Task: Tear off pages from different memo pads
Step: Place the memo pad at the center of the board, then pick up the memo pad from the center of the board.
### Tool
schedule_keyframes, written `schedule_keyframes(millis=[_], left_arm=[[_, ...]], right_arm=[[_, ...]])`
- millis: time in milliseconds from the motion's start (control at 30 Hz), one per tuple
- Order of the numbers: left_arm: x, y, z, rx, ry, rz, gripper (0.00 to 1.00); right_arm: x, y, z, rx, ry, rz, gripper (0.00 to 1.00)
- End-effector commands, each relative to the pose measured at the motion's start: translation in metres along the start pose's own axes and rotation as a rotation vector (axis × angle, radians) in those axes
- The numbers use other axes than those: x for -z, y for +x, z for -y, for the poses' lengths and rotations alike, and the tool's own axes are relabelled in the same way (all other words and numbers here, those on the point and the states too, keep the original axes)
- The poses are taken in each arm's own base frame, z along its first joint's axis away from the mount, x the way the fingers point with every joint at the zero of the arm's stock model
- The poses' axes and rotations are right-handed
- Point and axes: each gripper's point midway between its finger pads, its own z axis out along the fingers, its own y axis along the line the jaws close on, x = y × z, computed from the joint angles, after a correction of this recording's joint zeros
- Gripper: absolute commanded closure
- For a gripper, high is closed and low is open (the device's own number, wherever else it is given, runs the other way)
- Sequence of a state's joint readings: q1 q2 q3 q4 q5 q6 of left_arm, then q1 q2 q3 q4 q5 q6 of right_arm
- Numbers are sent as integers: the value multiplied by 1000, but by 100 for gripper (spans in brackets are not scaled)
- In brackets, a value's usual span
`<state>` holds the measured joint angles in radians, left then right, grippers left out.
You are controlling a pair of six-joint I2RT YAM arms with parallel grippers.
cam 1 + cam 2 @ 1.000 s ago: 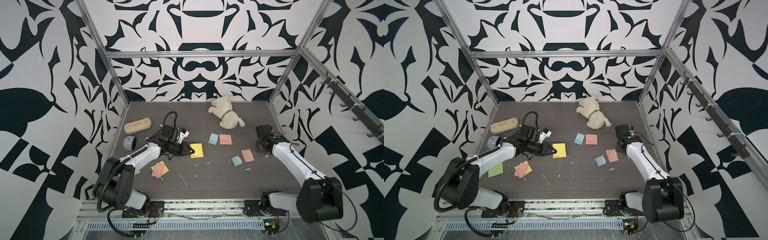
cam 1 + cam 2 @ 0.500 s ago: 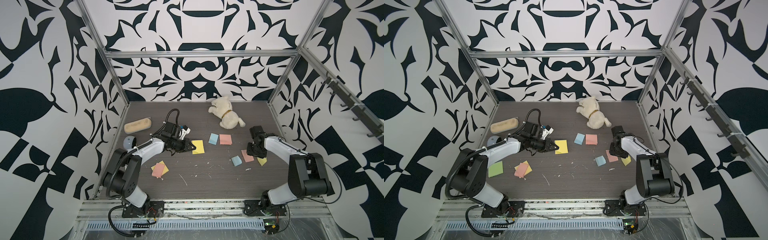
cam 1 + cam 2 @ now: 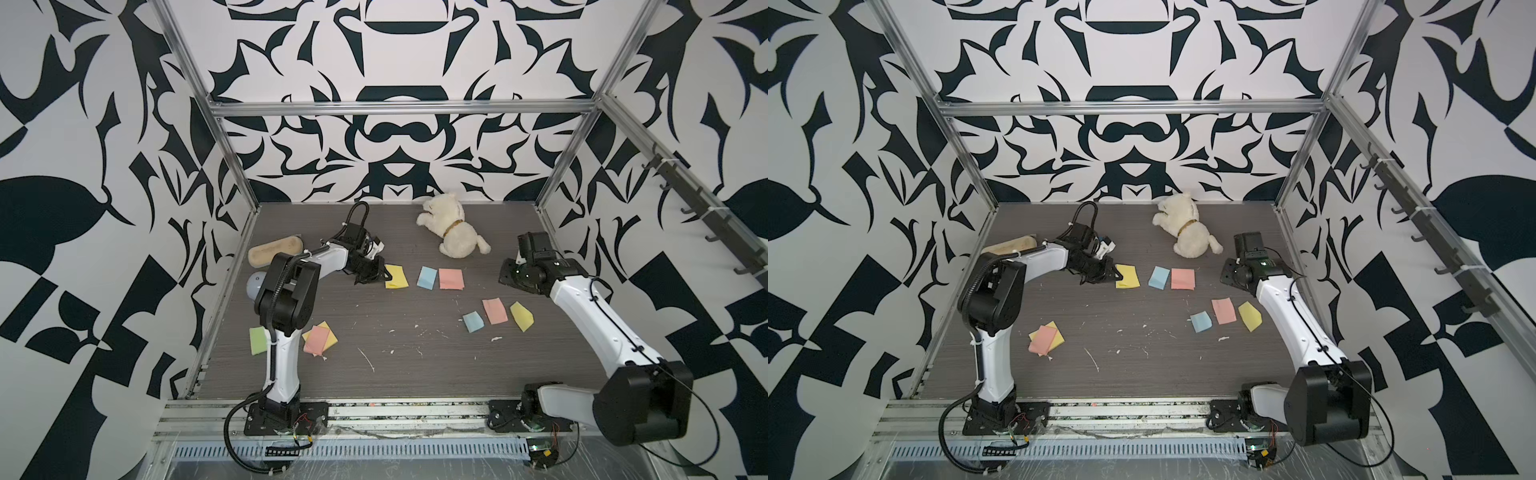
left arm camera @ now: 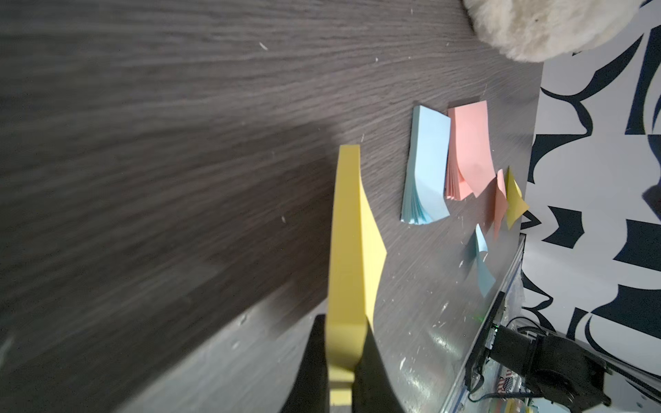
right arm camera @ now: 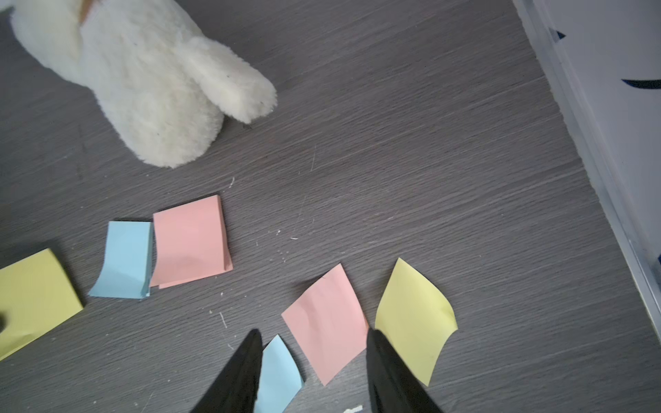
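Observation:
The robot will next move its left gripper across and down onto the bare tabletop (image 3: 412, 277) (image 4: 387, 168) beside the blue pad and let go of the yellow memo pad, since there is a gap between them.
My left gripper (image 4: 345, 321) is shut on the near edge of the yellow memo pad (image 4: 348, 232), with the top sheet curling away from the stack; both top views show it (image 3: 397, 277) (image 3: 1127, 277). The blue pad (image 3: 427, 277) and pink pad (image 3: 451, 279) lie side by side to its right. Three loose pages lie nearer the right arm: blue (image 5: 279, 372), pink (image 5: 327, 321) and yellow (image 5: 415, 314). My right gripper (image 5: 313, 339) hovers open above them, holding nothing.
A white plush dog (image 3: 453, 230) lies at the back. A tan oblong object (image 3: 274, 250) and a grey ball (image 3: 254, 284) sit by the left wall. A green sheet (image 3: 257, 340) and a pink sheet on a yellow one (image 3: 318, 340) lie front left. Paper scraps dot the table.
My right gripper opened and let go of a yellow page, which now lies beside the loose pink one, then drew back. My left gripper shifted slightly toward the back with the yellow pad.

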<state>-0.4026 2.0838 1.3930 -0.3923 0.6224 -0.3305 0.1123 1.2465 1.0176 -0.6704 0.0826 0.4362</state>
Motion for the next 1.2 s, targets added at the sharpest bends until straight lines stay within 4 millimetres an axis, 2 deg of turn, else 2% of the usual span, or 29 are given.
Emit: schedule_keyframes(millis=[0, 100, 233, 300, 400, 500, 633, 700, 800, 900, 1067, 1167], left_arm=[[-20, 11, 3, -21, -20, -90, 100], [-33, 10, -3, -33, -77, -120, 99], [-31, 8, -19, -53, -199, -126, 94], [-29, 6, -18, -70, -227, -121, 83], [-24, 0, -15, -70, -240, -85, 59], [-11, -6, -10, -84, -268, -34, 46], [28, -9, -3, -111, -311, 70, 42], [52, 1, -3, -119, -344, 119, 41], [84, 30, -9, -99, -385, 170, 41], [116, 59, -20, -45, -420, 238, 41], [168, 101, -39, 103, -455, 349, 41], [181, 122, -42, 199, -435, 383, 41]], right_arm=[[12, 8, -29, 37, -71, 7, 49], [17, 11, -57, 109, -100, 14, 51], [21, 14, -88, 173, -138, 15, 52], [22, 16, -100, 187, -160, 16, 52], [22, 20, -125, 208, -208, 11, 53], [21, 29, -153, 259, -226, 9, 53], [21, 43, -190, 316, -262, 17, 53], [21, 52, -208, 335, -279, 34, 53], [19, 64, -228, 321, -300, 45, 54], [15, 88, -251, 293, -361, 7, 56], [13, 157, -292, 375, -433, -123, 59], [16, 200, -318, 444, -479, -206, 59]])
